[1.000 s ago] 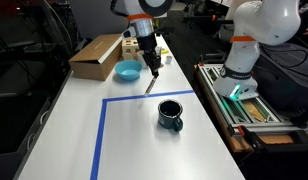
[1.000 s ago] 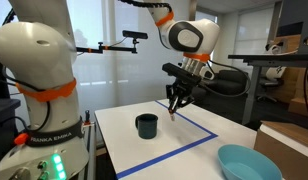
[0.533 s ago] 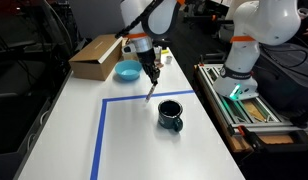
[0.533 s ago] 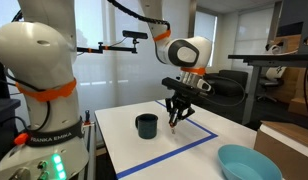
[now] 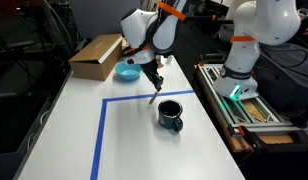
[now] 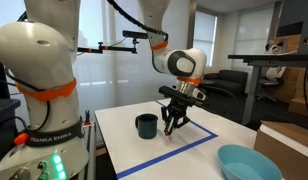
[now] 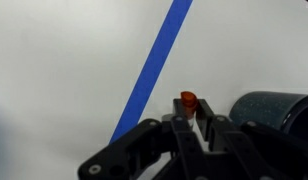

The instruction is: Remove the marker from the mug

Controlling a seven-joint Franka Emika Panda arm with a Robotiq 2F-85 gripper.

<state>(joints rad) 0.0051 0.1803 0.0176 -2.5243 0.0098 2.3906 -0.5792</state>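
I should move my gripper down slightly next, to the bare tabletop [image 5: 150,103] [image 7: 170,100] beside the mug, and open it to release the marker, because the marker already hangs outside the mug.
The dark teal mug [image 5: 170,114] stands upright on the white table inside the blue tape lines; it also shows in an exterior view [image 6: 146,125] and at the right edge of the wrist view [image 7: 277,112]. My gripper [image 5: 155,86] [image 6: 173,117] is shut on the marker [image 5: 152,98], which hangs tilted, tip down, just beside the mug and outside it. In the wrist view the marker's orange end [image 7: 188,100] sticks out between the closed fingers [image 7: 190,125]. I cannot tell if the tip touches the table.
A blue tape line [image 5: 102,130] [image 7: 154,65] marks a rectangle on the table. A light-blue bowl [image 5: 127,71] [image 6: 252,163] and a cardboard box [image 5: 96,56] sit at the far end. The base of my white robot arm [image 5: 249,40] [image 6: 39,90] stands beside the table.
My gripper, still holding the marker, has moved down towards the table and closer to the mug. The mug has not moved.
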